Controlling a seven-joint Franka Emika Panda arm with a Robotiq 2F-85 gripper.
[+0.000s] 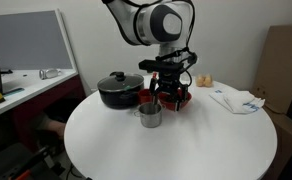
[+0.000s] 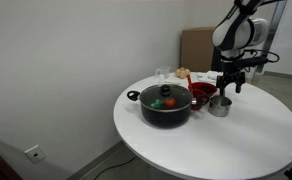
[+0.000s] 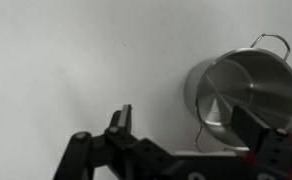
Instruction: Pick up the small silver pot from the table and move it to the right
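Observation:
My open gripper lowers onto the pot's near rim below it next, since one finger's end hangs over the pot and the other's over bare table.
The small silver pot stands upright and empty on the round white table, in front of the black pot. It also shows in an exterior view and in the wrist view, where its short wire side handles are visible. My gripper hovers just above and behind the pot, also seen in an exterior view. In the wrist view the gripper is open. One finger is over the pot's rim and the other is over bare table. It holds nothing.
A large black lidded pot and a red cup stand close behind the silver pot. A white cloth lies at the table's far side. A grey desk with clutter and a cardboard box stand beyond the table.

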